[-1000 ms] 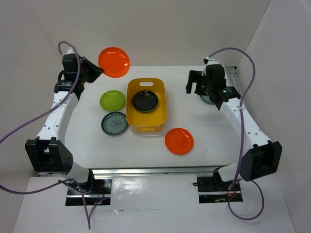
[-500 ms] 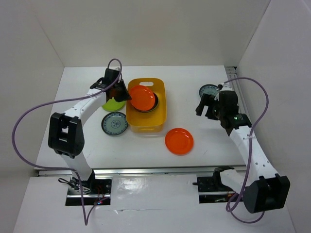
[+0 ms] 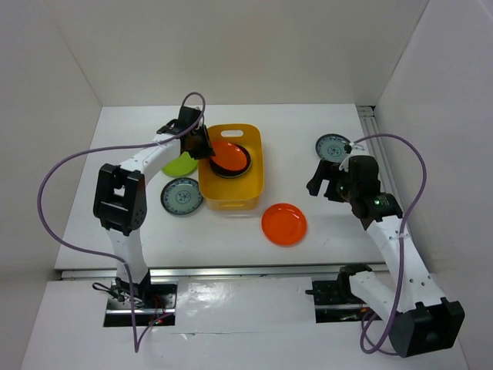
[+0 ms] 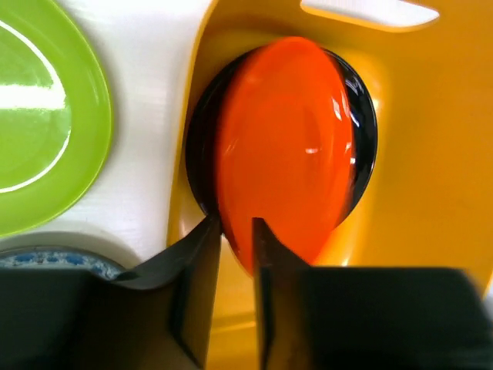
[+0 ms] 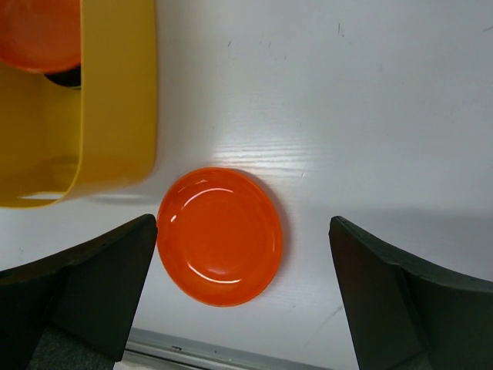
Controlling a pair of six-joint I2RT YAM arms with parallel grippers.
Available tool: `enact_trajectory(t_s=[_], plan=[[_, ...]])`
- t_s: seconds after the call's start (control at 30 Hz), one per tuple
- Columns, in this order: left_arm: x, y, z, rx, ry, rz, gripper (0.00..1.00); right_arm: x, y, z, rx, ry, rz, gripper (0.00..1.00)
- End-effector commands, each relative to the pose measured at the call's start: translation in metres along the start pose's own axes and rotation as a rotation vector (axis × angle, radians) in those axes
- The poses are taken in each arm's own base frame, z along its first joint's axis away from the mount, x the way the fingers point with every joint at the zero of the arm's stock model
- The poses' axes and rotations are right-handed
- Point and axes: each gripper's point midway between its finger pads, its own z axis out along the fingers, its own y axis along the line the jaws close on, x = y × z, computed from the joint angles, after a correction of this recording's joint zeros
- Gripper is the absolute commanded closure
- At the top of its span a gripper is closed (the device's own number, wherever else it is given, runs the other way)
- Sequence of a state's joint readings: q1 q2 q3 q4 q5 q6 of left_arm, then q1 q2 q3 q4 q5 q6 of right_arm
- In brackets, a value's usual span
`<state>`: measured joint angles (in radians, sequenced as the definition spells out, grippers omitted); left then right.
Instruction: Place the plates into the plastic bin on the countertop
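My right gripper lowers back and to the left in the top view onto the second orange plate's rim opposite the bin next, since that rim lies clear.
The yellow plastic bin point(image 3: 231, 191) stands mid-countertop point(image 3: 308, 254). Inside it an orange plate point(image 4: 285, 146) leans tilted on a black plate point(image 4: 360, 123). My left gripper point(image 4: 236, 231) reaches over the bin's left wall and is letting go of this orange plate's near rim. A second orange plate point(image 5: 219, 235) lies on the white surface right of the bin, and my right gripper point(image 5: 254, 293) hovers behind it and to its right, open wide, touching nothing. A lime green plate point(image 4: 38, 123) and a patterned plate point(image 3: 181, 196) lie left of the bin. Another patterned plate point(image 3: 333, 145) lies at the back right.
White walls close in the countertop on the left, back and right. A metal rail point(image 3: 231, 271) runs along the front edge. The left arm's purple cable point(image 3: 58, 177) loops out over the left side. The bin's slot handle point(image 4: 362, 11) faces the back wall.
My left arm swung the orange plate from the back left into the bin and set it down on the black plate. My right arm came forward from the back right, toward the other orange plate.
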<state>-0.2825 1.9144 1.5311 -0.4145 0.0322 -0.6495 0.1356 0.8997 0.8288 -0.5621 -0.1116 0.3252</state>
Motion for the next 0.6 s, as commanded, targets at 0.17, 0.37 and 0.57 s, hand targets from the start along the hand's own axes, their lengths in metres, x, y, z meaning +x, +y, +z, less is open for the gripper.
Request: enact_trajectory(t_s=[0.17,0.37,0.57], plan=[[-0.020,-0.029,0.011,0.061,-0.040,0.038,0.17,0.042,-0.003,-0.016,0.073,0.178,0.193,0.00],[-0.029,-0.102,-0.036,0.232,-0.100,0.125,0.00,0.100,-0.011,-0.018,0.124,0.319,0.378,0.00],[-0.030,-0.135,-0.075,0.328,-0.108,0.108,0.00,0.111,-0.010,-0.003,0.107,0.337,0.396,0.00]])
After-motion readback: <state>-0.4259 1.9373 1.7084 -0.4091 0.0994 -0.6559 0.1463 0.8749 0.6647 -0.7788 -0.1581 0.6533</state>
